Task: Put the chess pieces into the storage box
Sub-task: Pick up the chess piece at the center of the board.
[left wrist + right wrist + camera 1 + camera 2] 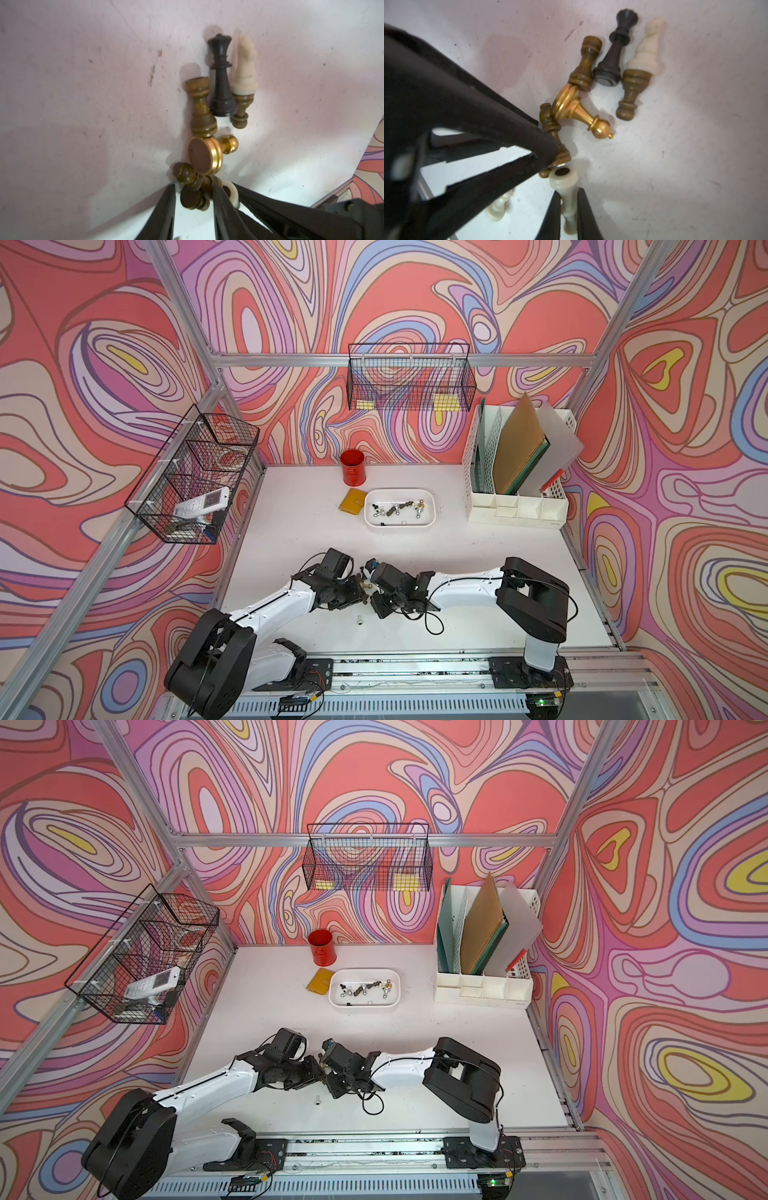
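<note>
Next, my right gripper rises and carries the cream-white piece over the storage box, which stands outward of the gripper, and releases the stem where pieces already lie.
Both grippers meet over a heap of chess pieces [200, 106] lying at the front middle of the table. My left gripper [193, 187] is open, its fingers either side of a brown pawn [190, 195] that rests against one finger, with a gap to the other. My right gripper [569, 192] is shut on the stem of a cream-white piece [566, 180]. A gold bishop [581, 116], a black queen [221, 76] and a cream knight [245, 66] lie just beyond. The storage box [432, 510] stands further back and holds several pieces.
One small white piece [358, 619] lies alone in front of the grippers. A red cup [353, 472] and a yellow pad [352, 502] sit left of the box. A white file organiser [515, 472] stands at the back right. Wire baskets [195, 477] hang on the walls.
</note>
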{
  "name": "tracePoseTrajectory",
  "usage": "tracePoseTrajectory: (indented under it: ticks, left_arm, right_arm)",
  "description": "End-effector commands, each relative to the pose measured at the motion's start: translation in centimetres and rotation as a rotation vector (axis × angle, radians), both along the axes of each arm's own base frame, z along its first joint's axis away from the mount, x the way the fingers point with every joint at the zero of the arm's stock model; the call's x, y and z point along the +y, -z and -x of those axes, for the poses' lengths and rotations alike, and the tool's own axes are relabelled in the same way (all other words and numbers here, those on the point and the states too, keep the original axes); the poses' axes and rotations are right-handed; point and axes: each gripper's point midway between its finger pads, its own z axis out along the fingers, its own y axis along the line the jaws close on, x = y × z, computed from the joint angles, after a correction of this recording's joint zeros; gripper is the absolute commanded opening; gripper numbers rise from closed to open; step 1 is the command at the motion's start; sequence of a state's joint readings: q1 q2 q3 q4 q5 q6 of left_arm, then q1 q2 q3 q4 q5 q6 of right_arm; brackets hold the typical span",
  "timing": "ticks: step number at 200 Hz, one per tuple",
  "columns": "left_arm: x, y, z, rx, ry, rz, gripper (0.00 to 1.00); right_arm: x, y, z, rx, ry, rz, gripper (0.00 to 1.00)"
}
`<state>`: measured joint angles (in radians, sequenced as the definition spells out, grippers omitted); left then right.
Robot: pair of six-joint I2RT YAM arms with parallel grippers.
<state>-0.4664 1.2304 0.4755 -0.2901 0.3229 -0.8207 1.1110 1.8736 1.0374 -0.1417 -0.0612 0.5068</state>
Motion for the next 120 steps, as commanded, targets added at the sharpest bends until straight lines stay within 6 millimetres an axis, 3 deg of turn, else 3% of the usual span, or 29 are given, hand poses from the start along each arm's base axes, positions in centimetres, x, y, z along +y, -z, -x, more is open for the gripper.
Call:
tracePoseTrajectory:
  ticks: [1,74,77,111,120]
  left_arm:
    - [1.3,1.6,0.9,0.04,-0.015,-0.076,0.34]
    - [1.7,0.9,0.7,0.025,-0.01,-0.102,0.34]
    - [1.7,0.7,0.7,0.022,-0.011,-0.1,0.34]
    - [1.1,-1.0,0.1,-0.02,-0.008,-0.064,0.35]
    - [0.4,-3.0,-1.2,-0.074,-0.01,-0.034,0.35]
  right_arm:
    - [-1.6,1.1,0.5,0.026,0.008,0.052,0.0]
    - [-1.6,-2.4,-0.1,-0.01,0.033,0.007,0.0]
    - [-1.5,-3.6,-0.3,-0.022,0.038,-0.014,0.0]
    - [-3.4,-7.4,-3.4,-0.049,0.112,-0.036,0.0]
    - [-4.2,-8.4,-5.0,-0.058,0.137,-0.036,0.0]
